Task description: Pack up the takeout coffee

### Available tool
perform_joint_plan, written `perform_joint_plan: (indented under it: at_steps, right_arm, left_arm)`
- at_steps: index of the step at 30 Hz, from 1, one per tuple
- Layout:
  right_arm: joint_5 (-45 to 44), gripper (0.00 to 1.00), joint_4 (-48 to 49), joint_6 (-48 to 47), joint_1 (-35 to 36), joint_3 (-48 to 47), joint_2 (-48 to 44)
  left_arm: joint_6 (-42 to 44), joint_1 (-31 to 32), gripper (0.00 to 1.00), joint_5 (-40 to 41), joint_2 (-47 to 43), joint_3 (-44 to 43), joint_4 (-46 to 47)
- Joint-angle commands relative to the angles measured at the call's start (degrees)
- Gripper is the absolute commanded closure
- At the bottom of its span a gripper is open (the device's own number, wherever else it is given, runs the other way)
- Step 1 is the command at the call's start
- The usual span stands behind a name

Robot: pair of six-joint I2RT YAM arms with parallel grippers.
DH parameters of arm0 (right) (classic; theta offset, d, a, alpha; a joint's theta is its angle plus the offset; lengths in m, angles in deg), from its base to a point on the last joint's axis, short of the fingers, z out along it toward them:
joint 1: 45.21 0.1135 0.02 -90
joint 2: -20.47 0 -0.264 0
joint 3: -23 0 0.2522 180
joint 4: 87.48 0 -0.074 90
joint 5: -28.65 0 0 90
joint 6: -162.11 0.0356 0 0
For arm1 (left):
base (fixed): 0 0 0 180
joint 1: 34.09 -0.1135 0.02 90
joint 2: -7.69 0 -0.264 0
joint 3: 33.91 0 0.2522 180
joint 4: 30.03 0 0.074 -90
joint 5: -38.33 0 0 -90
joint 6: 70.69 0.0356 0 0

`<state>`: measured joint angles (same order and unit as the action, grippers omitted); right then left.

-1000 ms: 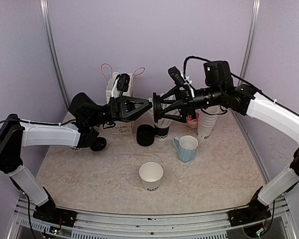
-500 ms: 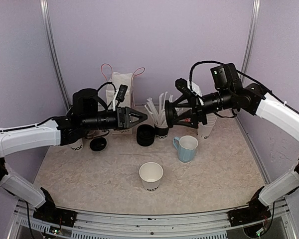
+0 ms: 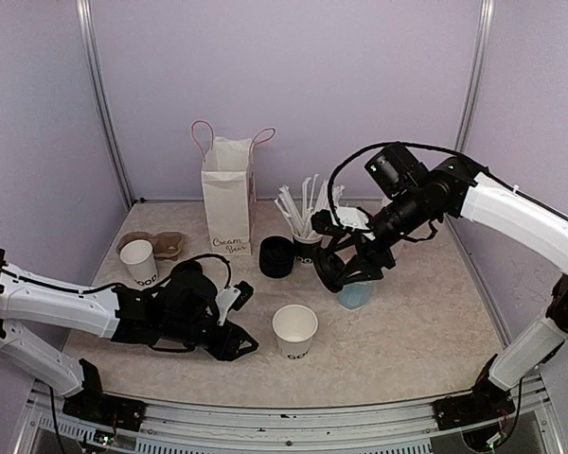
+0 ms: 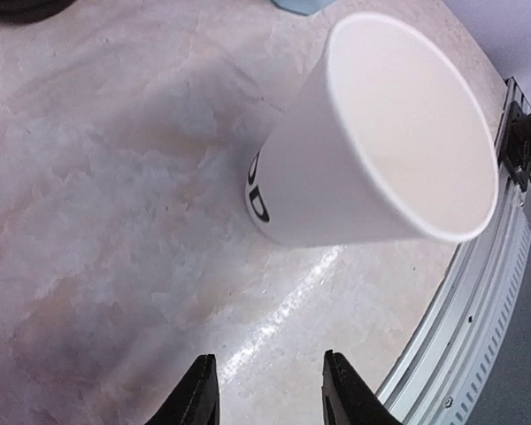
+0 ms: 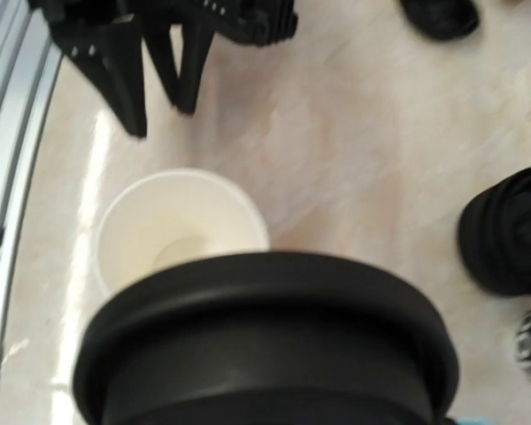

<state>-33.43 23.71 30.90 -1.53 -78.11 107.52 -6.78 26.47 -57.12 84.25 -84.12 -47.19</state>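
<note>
The black lid in my right gripper comes down next and shifts toward the front cup, onto that cup's round rim, because the opening of that cup is clear.
A lidless white paper cup (image 3: 294, 331) with black "GOOD" print stands near the table's front middle. It also shows in the left wrist view (image 4: 372, 159) and the right wrist view (image 5: 181, 235). My left gripper (image 3: 239, 342) lies low on the table just left of this cup, open and empty (image 4: 270, 394), apart from it. My right gripper (image 3: 341, 274) is up and to the right of the cup, shut on a black plastic lid (image 5: 265, 345) that hides its fingers. A second lidless printed cup (image 3: 139, 262) stands at the far left.
A white paper bag (image 3: 229, 194) stands at the back. A brown cup carrier (image 3: 168, 244) lies beside the left cup. A stack of black lids (image 3: 276, 255) and a cup of straws (image 3: 306, 227) are mid-table. A light-blue mug (image 3: 355, 296) sits under my right gripper. The front rail (image 4: 478, 310) is close.
Both arms have come down from high near the bag. My left gripper dropped to the table beside the front cup. My right gripper lowered with the lid towards that cup.
</note>
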Motion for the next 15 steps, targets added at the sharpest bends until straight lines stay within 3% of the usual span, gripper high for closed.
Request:
perform_joint_plan:
  at_steps: [1,15]
  right_arm:
    - [-2.94,0.97,-4.37,-1.02,2.11,0.2,0.65]
    - [-9.06,0.93,-6.89,-0.37,5.77,-1.32,5.48]
  left_arm:
    - [-0.56,2.41,0.6,-0.01,0.29,4.09,6.99]
    - [0.52,4.05,0.6,-1.21,13.97,0.15,22.07]
